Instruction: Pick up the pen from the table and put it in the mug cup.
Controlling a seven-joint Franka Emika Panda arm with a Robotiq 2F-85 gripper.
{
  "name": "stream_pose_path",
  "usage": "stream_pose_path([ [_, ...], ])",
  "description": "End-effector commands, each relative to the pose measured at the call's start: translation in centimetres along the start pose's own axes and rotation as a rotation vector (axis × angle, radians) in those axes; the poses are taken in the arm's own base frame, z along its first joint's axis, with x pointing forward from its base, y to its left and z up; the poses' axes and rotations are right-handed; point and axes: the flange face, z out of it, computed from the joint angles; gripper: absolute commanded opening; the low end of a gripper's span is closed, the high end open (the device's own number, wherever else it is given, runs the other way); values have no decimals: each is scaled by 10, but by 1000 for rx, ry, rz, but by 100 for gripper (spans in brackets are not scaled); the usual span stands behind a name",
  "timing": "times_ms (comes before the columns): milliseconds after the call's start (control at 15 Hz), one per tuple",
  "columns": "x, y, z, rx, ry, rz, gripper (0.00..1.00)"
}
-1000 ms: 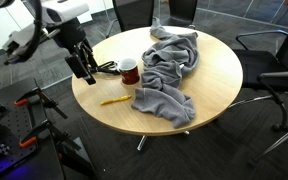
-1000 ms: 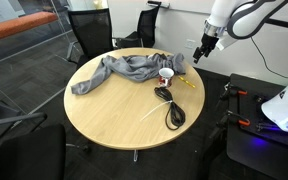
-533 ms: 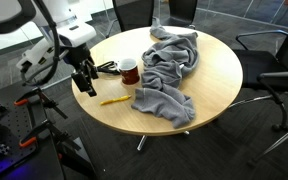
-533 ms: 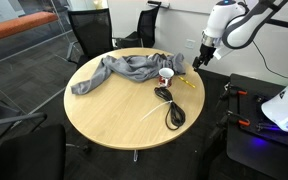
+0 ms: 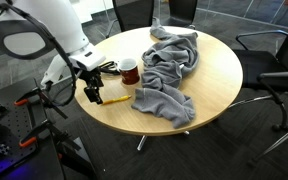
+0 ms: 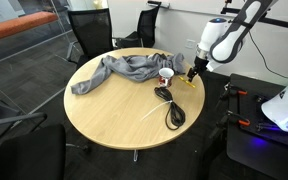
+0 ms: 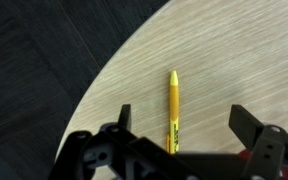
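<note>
My gripper moves open, down and outward onto the middle of the yellow-orange pen next, since that part lies below and outward of it.
The yellow-orange pen (image 7: 172, 108) lies flat on the light wood table (image 7: 199, 45) near its edge. It also shows in both exterior views (image 5: 112, 100) (image 6: 187, 83). My gripper (image 7: 184, 125) is open and empty. It hangs just above the pen, with one finger on each side of it, and also shows in both exterior views (image 5: 92, 93) (image 6: 193, 75). The pen's lower end is hidden behind the gripper body. The dark red mug (image 5: 130, 71) (image 6: 166, 75) stands upright a short way from the pen.
A grey cloth (image 5: 169, 70) (image 6: 124, 68) is spread across the table beside the mug. A black coiled cable (image 6: 171, 106) lies near the mug. The table edge and dark carpet (image 7: 34, 70) are close to the pen. Office chairs (image 5: 274, 60) surround the table.
The arm has swung down and toward the table edge. The open gripper has lowered from beside the mug to just over the pen. The pen and mug have not moved.
</note>
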Motion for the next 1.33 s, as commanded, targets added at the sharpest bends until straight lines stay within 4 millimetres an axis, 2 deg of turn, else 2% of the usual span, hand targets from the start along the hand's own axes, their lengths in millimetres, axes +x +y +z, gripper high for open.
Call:
stream_pose_path([
  [0,11,-3,20,4,3,-5,100],
  [933,34,-2,48,-7,27,2,99],
  [1067,36,-2,51,-7,30,2,93],
  [1133,37,-2,52,-7,32,3,74],
  [1267,39,-2,53,-6,40,4,63],
])
